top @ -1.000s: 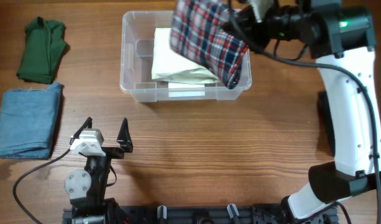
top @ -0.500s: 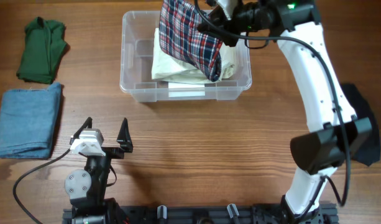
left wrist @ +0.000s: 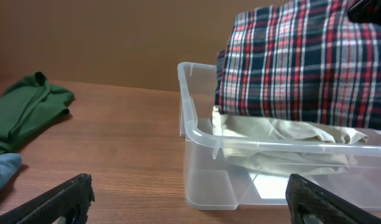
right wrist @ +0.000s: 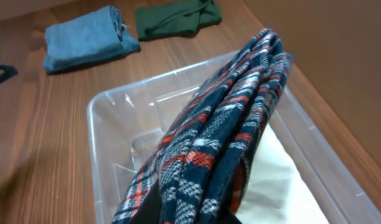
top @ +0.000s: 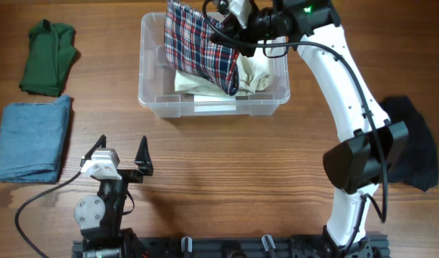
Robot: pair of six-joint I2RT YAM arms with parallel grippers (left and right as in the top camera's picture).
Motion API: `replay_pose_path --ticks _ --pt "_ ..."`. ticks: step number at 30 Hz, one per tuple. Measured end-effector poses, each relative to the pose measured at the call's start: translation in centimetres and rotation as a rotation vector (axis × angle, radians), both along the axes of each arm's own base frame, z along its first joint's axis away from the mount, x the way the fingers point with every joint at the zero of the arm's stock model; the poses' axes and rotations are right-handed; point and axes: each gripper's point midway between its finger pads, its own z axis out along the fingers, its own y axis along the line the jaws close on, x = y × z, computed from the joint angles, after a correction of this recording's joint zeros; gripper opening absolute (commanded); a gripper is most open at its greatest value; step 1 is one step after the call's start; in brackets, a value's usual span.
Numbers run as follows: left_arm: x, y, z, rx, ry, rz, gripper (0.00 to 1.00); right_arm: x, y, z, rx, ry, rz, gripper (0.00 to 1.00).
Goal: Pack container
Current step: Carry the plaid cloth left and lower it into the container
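Observation:
The plaid garment goes to the right in the overhead view next, and my right gripper releases it over the cream garment [top: 256,71] [right wrist: 275,180], because it still overhangs the bare container bottom.
The clear plastic container [top: 153,100] stands at the back middle of the table, with a cream garment [top: 256,72] lying in it. My right gripper [top: 230,20] is shut on a folded red, navy and white plaid garment [top: 194,46] and holds it over the container's left half. The right wrist view shows the plaid garment [right wrist: 221,155] hanging above the container [right wrist: 100,155] and the cream garment [right wrist: 280,180]. My left gripper [top: 122,156] is open and empty near the front left; the left wrist view shows the container [left wrist: 202,180] ahead of it.
A folded green garment [top: 49,56] lies at the back left and a folded blue garment [top: 33,137] in front of it. A dark garment [top: 412,150] lies at the right edge behind the right arm.
My right gripper has carried the plaid garment leftward, from over the container's right end to over its left half. The left arm has not moved.

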Motion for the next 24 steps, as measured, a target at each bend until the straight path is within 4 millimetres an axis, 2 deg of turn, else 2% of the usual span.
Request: replay_pose_path --ticks 5,11,21,24 --pt "0.0 0.0 0.0 0.0 0.0 0.0 1.0 1.2 -0.6 -2.2 -0.011 0.034 -0.019 0.04" --pt "0.0 0.0 0.0 0.0 0.0 0.0 1.0 2.6 -2.0 -2.1 -0.009 0.015 -0.057 0.04" --pt "0.0 0.0 0.0 0.0 0.0 0.0 1.0 4.9 -6.2 -2.5 -0.036 0.014 -0.167 0.04" --pt "0.0 0.0 0.0 0.0 0.0 0.0 1.0 5.2 -6.7 -2.7 -0.051 0.011 -0.185 0.04"
